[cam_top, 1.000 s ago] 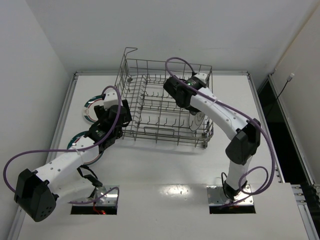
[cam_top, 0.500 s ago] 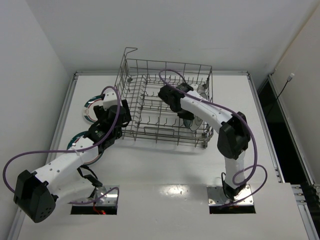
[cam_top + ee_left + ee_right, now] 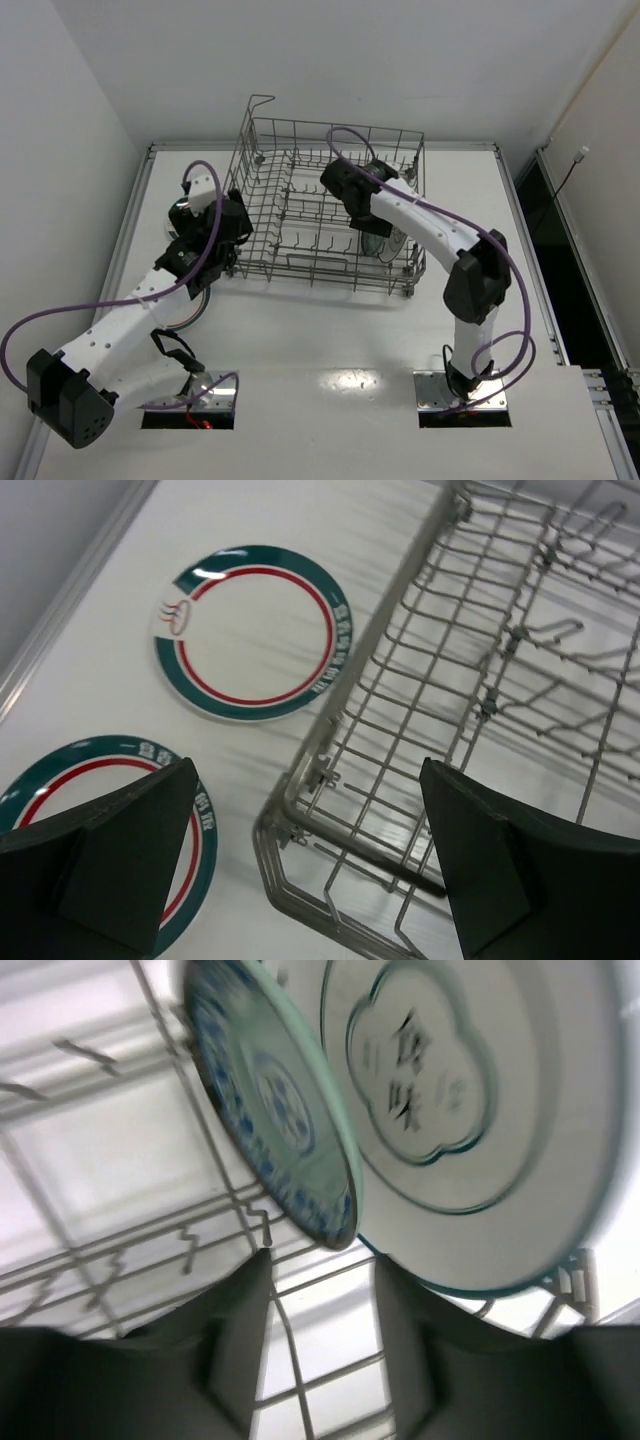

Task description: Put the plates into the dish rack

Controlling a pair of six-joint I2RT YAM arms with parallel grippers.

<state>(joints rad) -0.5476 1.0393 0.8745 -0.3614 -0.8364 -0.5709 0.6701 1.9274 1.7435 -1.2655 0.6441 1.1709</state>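
Note:
Next, my left gripper moves toward the bar and down onto the far white plate's free rim, as its bar side is free beside the rack [image 3: 330, 205].
Two white plates with green-and-red rim bands lie flat on the table left of the dish rack [image 3: 330, 205]: the far one [image 3: 250, 630] is in full view, the near one [image 3: 60, 790] is partly behind my left finger. My left gripper [image 3: 310, 870] [image 3: 218, 240] is open and empty above the rack's near-left corner [image 3: 300, 810]. The teal patterned plate [image 3: 270, 1100] and the pale grey plate [image 3: 470, 1100] stand on edge side by side in the rack. My right gripper [image 3: 325, 1330] [image 3: 378, 238] is open and empty just below their edges, inside the rack.
The rack's raised wire handle loop [image 3: 260, 100] stands at its far-left corner. Rows of upright tines [image 3: 300, 235] fill the rack floor. White walls close in at the left and back. The left table rail [image 3: 70, 580] runs beside the flat plates.
My left arm has shifted slightly, and the gripper still hangs over the rack's left corner, beside the table plates. My right wrist shifted slightly inside the rack.

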